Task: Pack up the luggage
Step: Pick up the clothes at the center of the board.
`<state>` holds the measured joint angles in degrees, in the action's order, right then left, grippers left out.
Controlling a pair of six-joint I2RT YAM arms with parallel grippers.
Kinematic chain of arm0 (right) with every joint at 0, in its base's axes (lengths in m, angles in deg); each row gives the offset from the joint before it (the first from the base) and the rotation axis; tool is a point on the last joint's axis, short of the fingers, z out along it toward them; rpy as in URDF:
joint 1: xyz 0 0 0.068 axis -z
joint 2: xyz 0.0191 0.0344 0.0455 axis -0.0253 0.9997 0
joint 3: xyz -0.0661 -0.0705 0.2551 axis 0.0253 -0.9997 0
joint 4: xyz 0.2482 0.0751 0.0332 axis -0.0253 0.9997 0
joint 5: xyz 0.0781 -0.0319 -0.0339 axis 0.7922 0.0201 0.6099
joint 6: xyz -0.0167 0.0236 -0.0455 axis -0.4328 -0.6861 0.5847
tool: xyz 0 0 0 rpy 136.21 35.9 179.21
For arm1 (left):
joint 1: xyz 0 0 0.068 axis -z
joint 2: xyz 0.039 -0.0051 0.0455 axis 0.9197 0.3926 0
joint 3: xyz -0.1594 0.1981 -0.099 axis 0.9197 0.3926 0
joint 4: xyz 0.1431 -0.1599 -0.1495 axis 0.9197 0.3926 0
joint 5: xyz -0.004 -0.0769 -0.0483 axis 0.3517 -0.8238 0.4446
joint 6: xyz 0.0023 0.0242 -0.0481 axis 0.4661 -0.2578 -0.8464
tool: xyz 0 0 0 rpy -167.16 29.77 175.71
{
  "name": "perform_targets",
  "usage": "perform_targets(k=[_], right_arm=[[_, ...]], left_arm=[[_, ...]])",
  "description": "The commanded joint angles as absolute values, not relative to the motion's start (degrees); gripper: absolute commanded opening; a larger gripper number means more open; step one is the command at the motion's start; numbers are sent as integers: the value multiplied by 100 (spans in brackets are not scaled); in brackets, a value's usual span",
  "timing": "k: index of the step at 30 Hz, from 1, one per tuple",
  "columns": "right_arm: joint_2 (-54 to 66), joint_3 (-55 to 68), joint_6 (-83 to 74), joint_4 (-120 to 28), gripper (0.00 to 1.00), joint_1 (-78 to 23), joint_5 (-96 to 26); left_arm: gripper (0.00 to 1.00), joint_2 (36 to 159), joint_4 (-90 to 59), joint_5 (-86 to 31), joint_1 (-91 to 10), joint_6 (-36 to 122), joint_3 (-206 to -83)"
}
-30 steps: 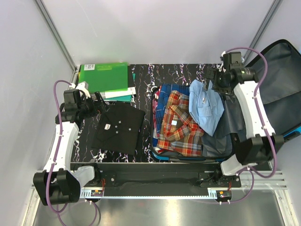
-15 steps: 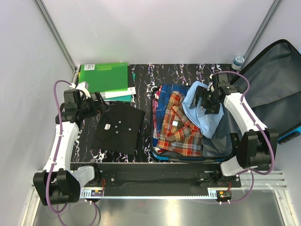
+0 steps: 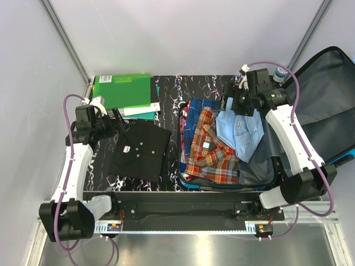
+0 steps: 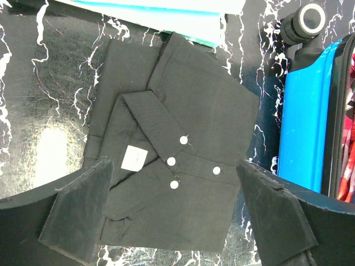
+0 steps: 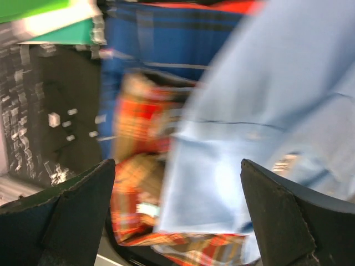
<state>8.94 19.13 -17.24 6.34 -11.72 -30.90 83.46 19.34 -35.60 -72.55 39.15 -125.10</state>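
Note:
My right gripper needs to go left in the top view toward the unpacked black shirt, back and down onto its edge by the luggage (image 3: 222, 187).
The luggage (image 3: 222, 187) lies open on the right of the table, its grey-lined lid (image 3: 327, 111) leaning back to the right. Inside lie a red plaid shirt (image 3: 213, 155), a blue plaid shirt (image 3: 194, 113) and a light-blue shirt (image 3: 239, 130). My right gripper (image 3: 233, 105) hovers open over the far end of the light-blue shirt (image 5: 266, 111), holding nothing. A folded black shirt (image 3: 138, 148) lies on the table left of the luggage. My left gripper (image 3: 117, 123) hangs open above the black shirt's (image 4: 177, 138) collar, empty. The luggage's blue shell (image 4: 305, 122) shows at that view's right.
Green folders (image 3: 122, 88) lie at the far left, with a teal folder and white papers (image 3: 141, 112) under their near edge. A luggage wheel (image 4: 304, 22) points toward the black shirt. A bottle cap (image 3: 281, 71) shows behind the right arm. Slanted frame posts rise at both far corners.
The right arm swung left from the far right corner over the luggage, dipped to the light-blue shirt, then drew back toward the far edge. The light-blue shirt shifted. The left arm stayed still.

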Motion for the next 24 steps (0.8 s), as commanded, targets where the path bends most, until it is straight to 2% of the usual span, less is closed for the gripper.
perform_targets(k=[1, 6, 10, 13, 17, 24], right_arm=[[636, 2582, -1889, 792, 100, -2024, -3374], [925, 2636, -2345, 310, 99, -3236, -3209], [1626, 2539, -2645, -393, 99, -4491, -2900], [2190, 2688, -2829, -640, 99, -4986, -2769], [2753, 2671, -3198, -992, 97, -5373, -2724], [3351, 2504, -3778, -1062, 96, -5559, -3426]], left_arm=[[99, 8250, 1673, -3669, -7233, 3873, -12504], [99, 8268, 1673, -3686, -7233, 3873, -12513], [99, 8268, 1673, -3660, -7224, 3873, -12504], [99, 8259, 1673, -3643, -7233, 3882, -12513], [99, 8198, 1673, -3502, -7233, 3873, -12504], [99, 8153, 1699, -3054, -7242, 3838, -12521]])
